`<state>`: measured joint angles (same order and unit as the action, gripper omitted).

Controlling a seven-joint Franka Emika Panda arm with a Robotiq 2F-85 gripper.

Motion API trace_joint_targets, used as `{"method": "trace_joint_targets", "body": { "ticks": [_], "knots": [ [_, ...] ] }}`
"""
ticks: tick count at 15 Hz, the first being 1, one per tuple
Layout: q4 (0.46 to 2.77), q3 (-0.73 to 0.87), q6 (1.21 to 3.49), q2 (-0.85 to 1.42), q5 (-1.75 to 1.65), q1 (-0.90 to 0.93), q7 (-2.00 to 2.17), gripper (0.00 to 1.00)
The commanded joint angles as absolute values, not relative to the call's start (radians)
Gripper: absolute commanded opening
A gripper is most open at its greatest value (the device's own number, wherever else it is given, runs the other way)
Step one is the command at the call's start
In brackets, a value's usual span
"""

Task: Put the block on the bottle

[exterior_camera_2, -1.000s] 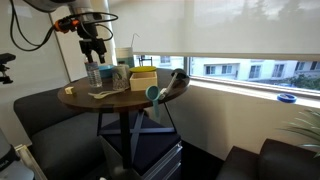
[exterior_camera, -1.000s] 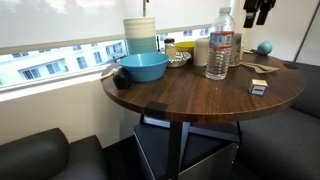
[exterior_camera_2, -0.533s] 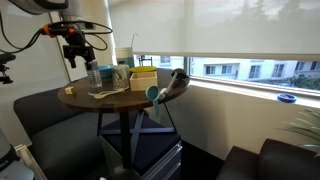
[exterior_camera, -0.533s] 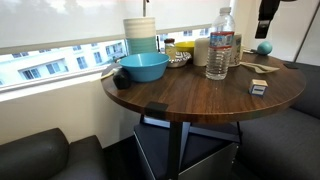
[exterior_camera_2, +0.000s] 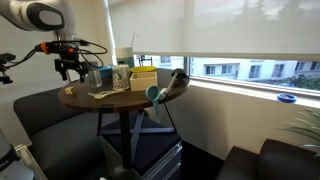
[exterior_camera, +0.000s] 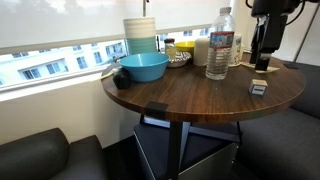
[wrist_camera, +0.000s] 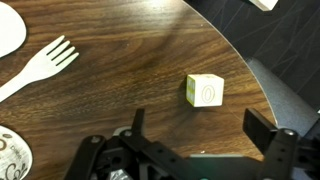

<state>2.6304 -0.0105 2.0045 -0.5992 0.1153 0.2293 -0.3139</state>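
Note:
My gripper should move down around the block [wrist_camera: 204,90]. The block is below it near the table's curved edge, and the gap between my open fingers is wider than the block.
The block [wrist_camera: 204,90], a small pale cube with an oval mark on its top face, lies on the dark wooden table near its curved edge. It also shows in an exterior view [exterior_camera: 258,88]. My gripper [wrist_camera: 200,122] is open and empty, hanging above the table with the block just beyond the gap between its fingers. In both exterior views it hangs low over the table's edge [exterior_camera: 262,62] [exterior_camera_2: 68,72]. The bottle [exterior_camera: 220,45], clear with a red and blue label, stands upright further in on the table, apart from the gripper.
A white plastic fork [wrist_camera: 40,65] lies left of the block. A blue bowl [exterior_camera: 142,67], a stack of tubs [exterior_camera: 141,35] and a white tub [exterior_camera: 201,50] stand at the back. The table edge [wrist_camera: 262,80] runs close to the right of the block.
The gripper has come down from high above the bottle and moved out toward the table's edge, now low over the block. The block and the bottle have not moved.

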Motion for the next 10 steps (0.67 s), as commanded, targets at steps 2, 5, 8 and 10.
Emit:
{"method": "trace_joint_targets", "body": {
  "ticks": [2,5,8,10],
  "knots": [
    [2.715,-0.014,2.086,-0.646,0.148,0.235,-0.312,1.0],
    [2.744,0.0,2.101,-0.658,0.182,0.248,-0.329,1.0],
    [2.761,0.0,2.108,-0.67,0.21,0.255,-0.329,1.0],
    [2.766,-0.003,2.108,-0.67,0.213,0.257,-0.328,0.96]
  ]
}}
